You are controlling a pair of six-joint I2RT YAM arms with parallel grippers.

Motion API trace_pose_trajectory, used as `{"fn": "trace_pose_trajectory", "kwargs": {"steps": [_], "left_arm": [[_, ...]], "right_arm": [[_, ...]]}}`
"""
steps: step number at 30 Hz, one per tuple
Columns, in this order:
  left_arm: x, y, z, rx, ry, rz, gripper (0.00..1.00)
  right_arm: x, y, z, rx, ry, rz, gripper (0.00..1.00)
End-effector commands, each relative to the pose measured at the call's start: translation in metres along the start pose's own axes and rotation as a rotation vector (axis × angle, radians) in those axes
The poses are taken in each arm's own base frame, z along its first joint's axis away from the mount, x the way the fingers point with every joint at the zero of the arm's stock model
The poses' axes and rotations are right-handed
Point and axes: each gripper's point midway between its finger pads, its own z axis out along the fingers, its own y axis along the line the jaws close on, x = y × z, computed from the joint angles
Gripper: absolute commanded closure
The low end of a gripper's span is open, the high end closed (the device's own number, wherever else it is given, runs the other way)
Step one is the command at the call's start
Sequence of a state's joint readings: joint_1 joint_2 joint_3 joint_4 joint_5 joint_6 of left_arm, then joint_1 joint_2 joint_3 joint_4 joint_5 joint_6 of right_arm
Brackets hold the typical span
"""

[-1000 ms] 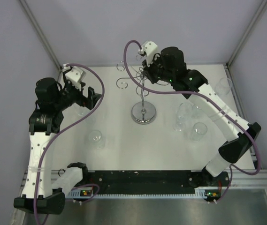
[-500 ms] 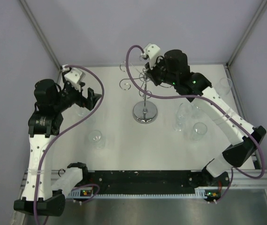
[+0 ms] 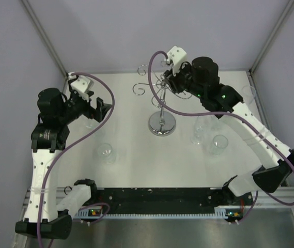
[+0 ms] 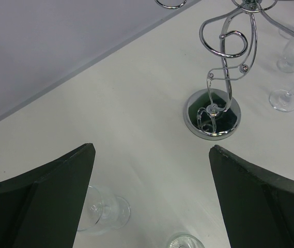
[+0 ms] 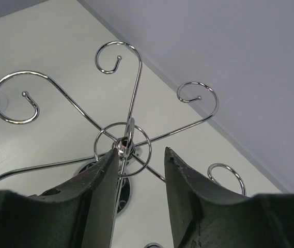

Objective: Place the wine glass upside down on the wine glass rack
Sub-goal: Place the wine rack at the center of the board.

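The wine glass's wall-side rim is below my left gripper, so next I need to turn that gripper, shift it left in the top view and lower it onto that rim.
The chrome wine glass rack (image 3: 161, 125) stands mid-table, its scroll arms spread at the top (image 5: 131, 77); it also shows in the left wrist view (image 4: 212, 116). My right gripper (image 3: 167, 82) is open at the rack's top. Its jaws (image 5: 142, 152) stand apart, the left finger (image 5: 97, 178) against the central hub (image 5: 123, 145). My left gripper (image 3: 98, 109) is wide open and empty (image 4: 152, 150) above a clear wine glass (image 4: 100, 211), which sits by its left finger. A second glass (image 3: 106, 152) stands nearer the front; its rim (image 4: 184, 242) shows low in the left wrist view.
Several more clear glasses stand right of the rack (image 3: 203, 125), (image 3: 219, 144), (image 3: 248, 94); they also show at the right edge of the left wrist view (image 4: 291, 62). Grey walls close the table at the back and sides. Purple cables loop off both wrists.
My right arm has moved to the right at the rack's top, and the rack's base has shifted slightly right with it. The left arm has not moved.
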State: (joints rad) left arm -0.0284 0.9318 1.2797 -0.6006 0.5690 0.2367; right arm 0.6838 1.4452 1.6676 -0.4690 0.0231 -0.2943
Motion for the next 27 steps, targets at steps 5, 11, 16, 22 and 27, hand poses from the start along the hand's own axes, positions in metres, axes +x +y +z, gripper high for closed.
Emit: {"fn": "trace_pose_trajectory", "kwargs": {"steps": [5, 11, 16, 22, 27], "left_arm": [[-0.008, 0.016, -0.007, -0.108, -0.016, 0.006, 0.02], [0.018, 0.048, -0.023, -0.312, 0.147, -0.021, 0.02], [0.048, 0.065, -0.032, -0.419, 0.297, -0.058, 0.01], [0.068, 0.088, -0.037, -0.549, 0.386, -0.077, 0.01], [0.078, 0.102, -0.034, -0.609, 0.438, -0.085, 0.02]], "right_arm": [[-0.035, -0.017, -0.035, 0.047, -0.080, 0.024, 0.32], [-0.031, -0.024, -0.062, 0.074, -0.026, 0.026, 0.21], [-0.024, -0.031, -0.082, 0.110, 0.005, 0.009, 0.20], [-0.007, -0.036, -0.093, 0.157, 0.054, 0.008, 0.18], [-0.004, -0.039, -0.102, 0.179, 0.056, 0.012, 0.15]]}}
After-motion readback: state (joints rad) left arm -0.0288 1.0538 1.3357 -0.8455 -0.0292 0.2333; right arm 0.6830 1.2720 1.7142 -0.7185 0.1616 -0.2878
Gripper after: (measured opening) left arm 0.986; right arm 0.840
